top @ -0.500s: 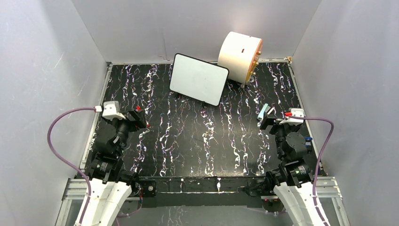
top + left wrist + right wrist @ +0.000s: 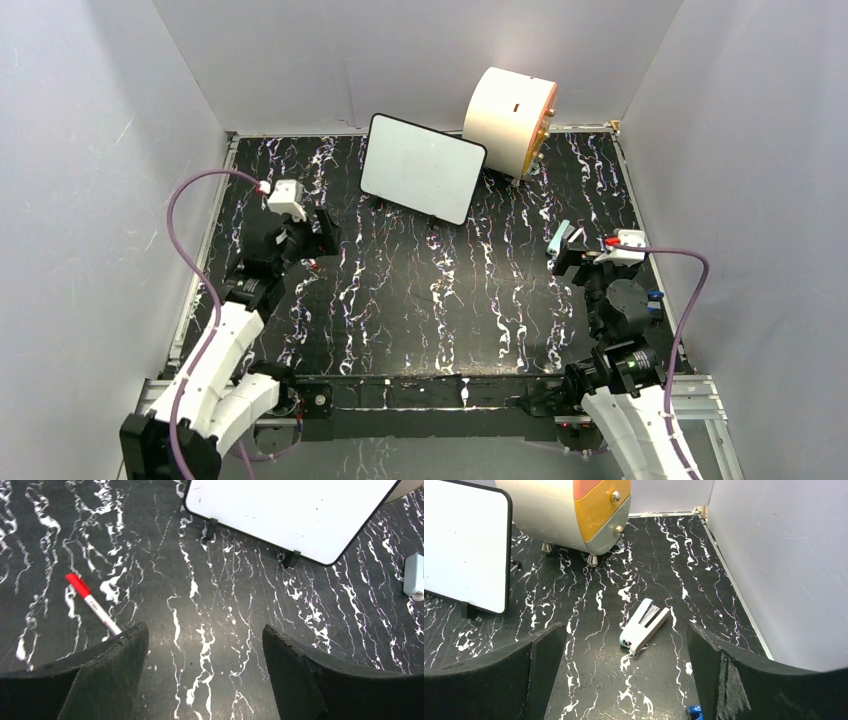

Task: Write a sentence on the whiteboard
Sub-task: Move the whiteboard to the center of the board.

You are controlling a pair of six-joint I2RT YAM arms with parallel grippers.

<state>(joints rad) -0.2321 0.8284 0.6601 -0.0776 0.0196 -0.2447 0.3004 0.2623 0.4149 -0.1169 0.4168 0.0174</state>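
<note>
My left gripper needs to turn square to the whiteboard's lower edge while it moves outward and down onto the board's nearest black foot, as that edge is slanted to my open fingers.
The whiteboard stands tilted on small black feet at the back middle of the table. It also shows in the left wrist view and the right wrist view. Its face is blank, and no red sentence shows on it. A marker with a red cap and white body lies on the table, its tail just left of my left fingertip; only a red speck shows from above. My left gripper is open and empty above the table. My right gripper is open and empty.
A big cream cylinder with orange bands and metal feet lies behind the board's right side. A pale blue stapler-like object lies ahead of the right gripper. A small blue item sits near the right fingers. Grey walls enclose the table.
The left arm has reached forward and its gripper has moved further from the base and slightly right, now over the marker's area. The right arm and the board have not moved.
</note>
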